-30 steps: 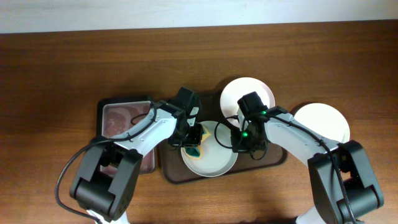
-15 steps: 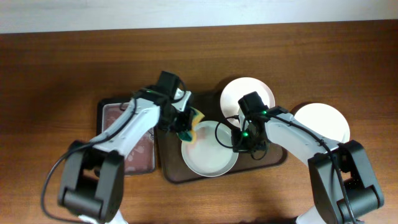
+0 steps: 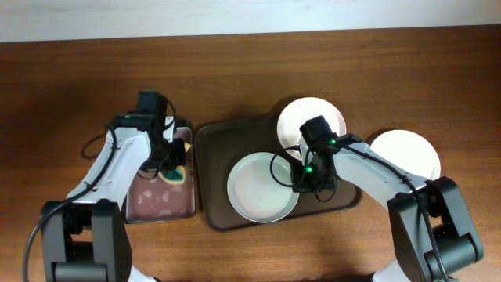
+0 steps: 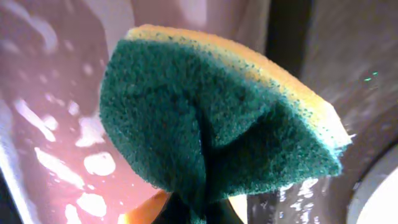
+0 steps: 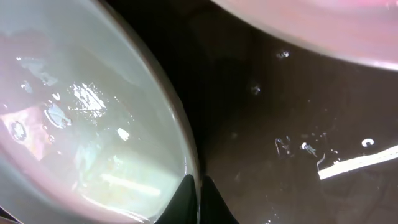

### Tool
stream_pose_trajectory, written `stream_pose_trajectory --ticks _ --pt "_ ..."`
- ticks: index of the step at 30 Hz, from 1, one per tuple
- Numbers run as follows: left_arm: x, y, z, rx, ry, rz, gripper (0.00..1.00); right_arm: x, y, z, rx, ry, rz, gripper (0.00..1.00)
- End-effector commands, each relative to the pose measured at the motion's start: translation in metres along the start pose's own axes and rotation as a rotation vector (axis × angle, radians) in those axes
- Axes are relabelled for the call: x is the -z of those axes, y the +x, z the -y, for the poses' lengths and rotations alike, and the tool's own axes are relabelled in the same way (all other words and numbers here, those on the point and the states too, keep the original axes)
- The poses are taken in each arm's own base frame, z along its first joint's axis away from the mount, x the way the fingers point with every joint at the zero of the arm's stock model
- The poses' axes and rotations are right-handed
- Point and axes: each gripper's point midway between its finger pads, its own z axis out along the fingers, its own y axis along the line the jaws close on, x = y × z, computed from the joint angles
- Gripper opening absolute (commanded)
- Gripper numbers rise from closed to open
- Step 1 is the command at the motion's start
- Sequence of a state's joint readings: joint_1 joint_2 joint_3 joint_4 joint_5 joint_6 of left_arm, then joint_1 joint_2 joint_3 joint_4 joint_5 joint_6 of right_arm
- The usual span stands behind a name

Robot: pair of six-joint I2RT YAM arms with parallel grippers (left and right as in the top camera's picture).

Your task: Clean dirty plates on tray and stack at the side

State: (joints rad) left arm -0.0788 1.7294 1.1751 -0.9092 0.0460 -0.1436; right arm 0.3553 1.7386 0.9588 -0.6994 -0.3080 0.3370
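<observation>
The unmarked plate rises in my right gripper next, goes to the third plate (image 3: 407, 152) on the right in the overhead view, comes down and is released.
A large pale plate (image 3: 262, 188) lies on the dark brown tray (image 3: 215, 145); no red marks show on it. My right gripper (image 3: 300, 177) is shut on its right rim; the wrist view shows both fingertips (image 5: 196, 199) pinching the plate's edge (image 5: 93, 106). A second plate (image 3: 311, 117) sits at the tray's back right corner. A third plate (image 3: 405, 153) rests on the table to the right. My left gripper (image 3: 171, 166) is shut on a green and yellow sponge (image 4: 211, 118), held over the small black tray (image 3: 160, 202) with the pinkish inside.
The small black tray stands just left of the brown tray. Its pinkish floor (image 4: 50, 124) looks wet. Bare wooden table (image 3: 250, 70) lies behind both trays and along the front edge.
My left gripper has carried the sponge off the large plate and leftward over the small black tray. The right gripper has stayed clamped on the plate's rim.
</observation>
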Motion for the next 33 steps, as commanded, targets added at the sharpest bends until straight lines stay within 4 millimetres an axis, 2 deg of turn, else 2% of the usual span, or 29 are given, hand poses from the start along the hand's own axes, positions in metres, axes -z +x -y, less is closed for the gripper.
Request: stream_pose_trajectory --ticks 1,4,6,10,13,19,22,26,28,33 --pt "-0.012 0.013 -0.006 0.046 -0.014 -0.004 0.05 0.006 -0.009 -0.007 0.042 -0.014 0.031 0.04" --pt "-0.024 0.023 -0.007 0.111 -0.015 -0.016 0.11 0.041 -0.040 -0.012 0.085 0.046 0.157 0.04" --pt "-0.031 0.027 0.001 0.137 0.039 -0.020 0.11 0.074 -0.059 -0.002 0.091 0.173 0.251 0.04" --pt "-0.036 0.033 0.011 0.139 0.088 -0.034 0.10 0.126 -0.077 0.018 0.093 0.376 0.370 0.04" --pt "-0.040 0.038 0.023 0.102 0.095 -0.039 0.11 0.151 -0.084 0.026 0.110 0.491 0.428 0.04" --pt "-0.040 0.049 0.051 0.002 0.100 -0.057 0.13 0.168 -0.086 0.013 0.235 0.684 0.496 0.04" --pt "-0.041 0.046 0.050 -0.001 0.092 -0.043 0.14 0.177 -0.086 0.006 0.274 0.785 0.543 0.04" --pt "-0.041 0.035 0.048 0.000 0.082 0.002 0.18 0.209 -0.085 -0.009 0.308 0.936 0.681 0.04" --pt "-0.041 0.032 0.040 0.009 0.047 0.013 0.25 0.225 -0.082 -0.021 0.312 0.949 0.757 0.04" --pt "-0.041 0.025 0.037 0.011 0.034 0.044 0.29 0.243 -0.076 -0.026 0.299 0.918 0.813 0.04"
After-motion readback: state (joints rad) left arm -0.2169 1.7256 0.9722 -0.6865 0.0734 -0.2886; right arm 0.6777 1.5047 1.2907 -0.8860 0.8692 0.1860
